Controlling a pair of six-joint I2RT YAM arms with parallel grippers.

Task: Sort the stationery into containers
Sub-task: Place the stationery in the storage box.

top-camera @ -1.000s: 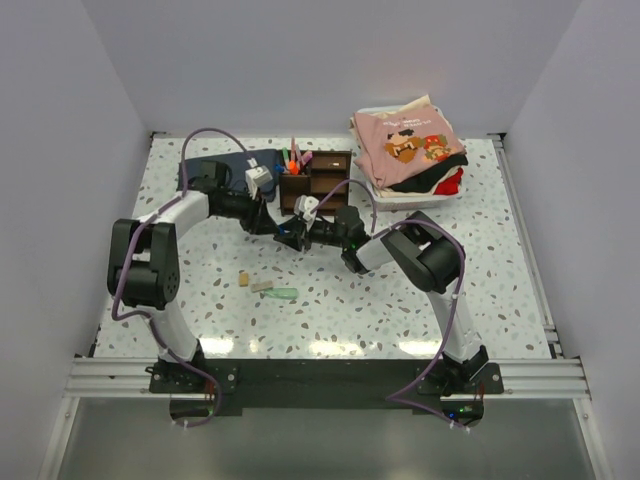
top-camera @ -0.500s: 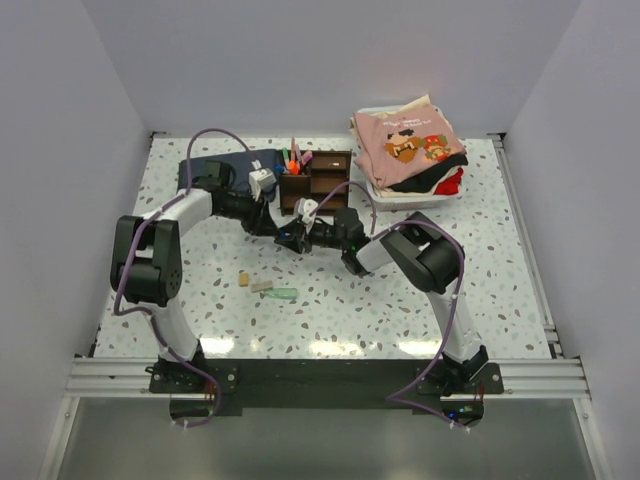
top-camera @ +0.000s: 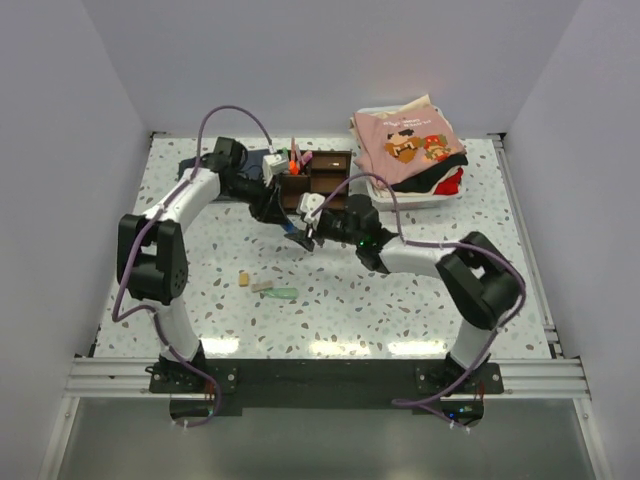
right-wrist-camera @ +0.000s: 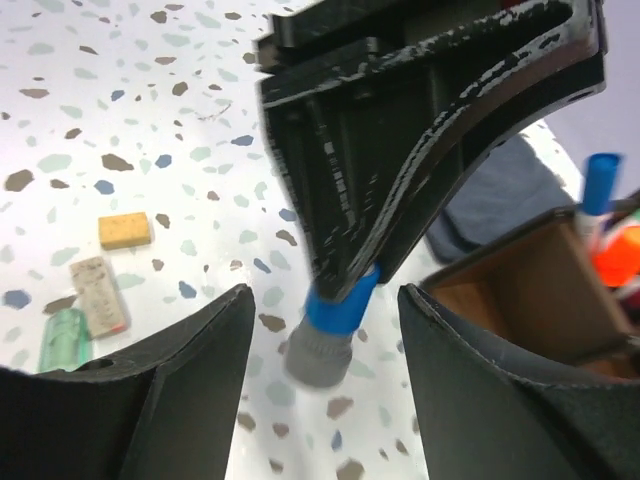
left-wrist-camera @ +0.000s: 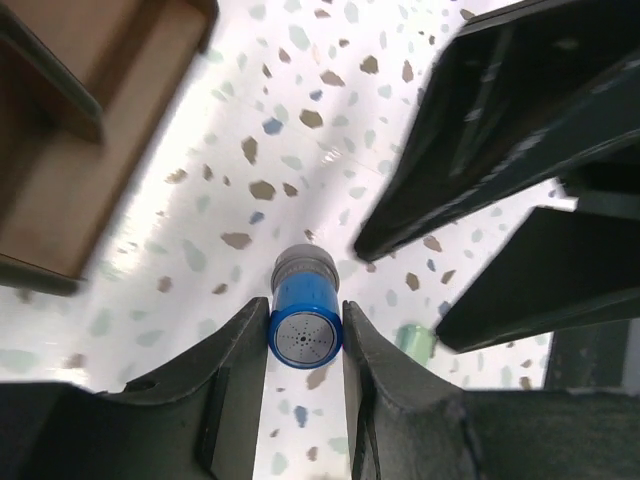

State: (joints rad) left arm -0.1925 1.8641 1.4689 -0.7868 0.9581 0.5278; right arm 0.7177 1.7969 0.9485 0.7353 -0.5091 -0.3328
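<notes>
My left gripper rises and carries the bottle outward next, over the organiser's open section [top-camera: 329, 184] by the white bin. Then it releases the bottle inside, since that section looks empty.
A tiny blue-capped bottle [left-wrist-camera: 305, 320] hangs just above the table, and my left gripper [left-wrist-camera: 305, 335] is shut on its blue cap. My right gripper [right-wrist-camera: 325, 295] stands open around the same bottle [right-wrist-camera: 330, 330], its fingers apart from it on both sides. Both grippers meet in front of the dark brown organiser [top-camera: 318, 180], left gripper [top-camera: 290, 222] and right gripper [top-camera: 303, 232]. Coloured pens [top-camera: 293, 160] stand in the organiser's left compartment. A tan eraser [top-camera: 244, 280], a pale eraser [top-camera: 262, 286] and a small see-through green item [top-camera: 283, 294] lie on the table nearer the front.
A white bin [top-camera: 420, 203] piled with pink clothes stands at the back right. A dark blue cloth [right-wrist-camera: 500, 195] lies left of the organiser, mostly behind my left arm. The organiser's open wooden compartments [left-wrist-camera: 90, 150] are close behind the bottle.
My right gripper has opened and let go of the bottle, which stays in the left gripper. Both arms have shifted, the right elbow swinging out to the right.
</notes>
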